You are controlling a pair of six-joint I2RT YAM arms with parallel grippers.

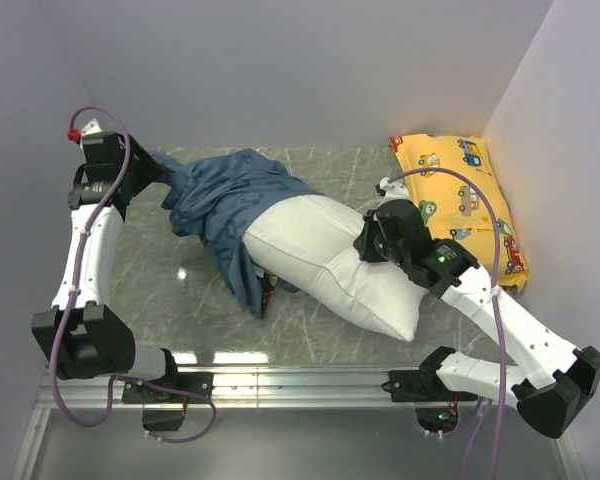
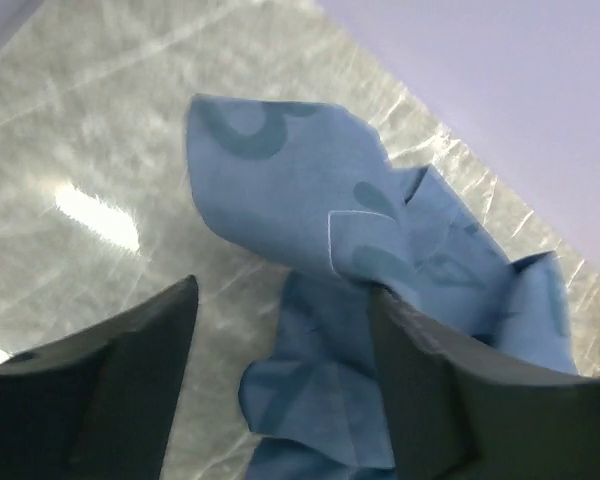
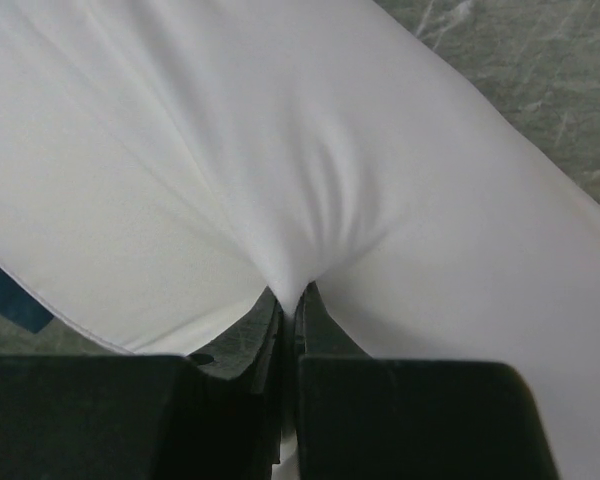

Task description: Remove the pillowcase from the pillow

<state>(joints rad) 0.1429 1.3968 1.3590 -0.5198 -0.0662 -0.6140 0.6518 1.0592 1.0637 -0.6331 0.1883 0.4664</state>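
The pillowcase lies bunched, so my right gripper will next move back toward the metal bar and to the left in the top view, then let go of the white pillow.
The blue pillowcase [image 1: 225, 200] lies bunched at the back left and covers the far-left end of the white pillow [image 1: 325, 260], which stretches diagonally toward the front right. My left gripper [image 1: 158, 172] is at the pillowcase's far-left corner. In the left wrist view the left gripper [image 2: 283, 300] is open wide, with a fold of the pillowcase [image 2: 300, 190] lying between the fingers and against the right one. My right gripper [image 1: 368, 240] is on the pillow's right side. In the right wrist view the right gripper [image 3: 292, 298] is shut on a pinch of the pillow's [image 3: 280, 150] white fabric.
A yellow car-print pillow [image 1: 467, 195] lies at the back right against the right wall. Walls close in the left, back and right sides. A metal rail [image 1: 300, 378] runs along the front edge by the arm bases.
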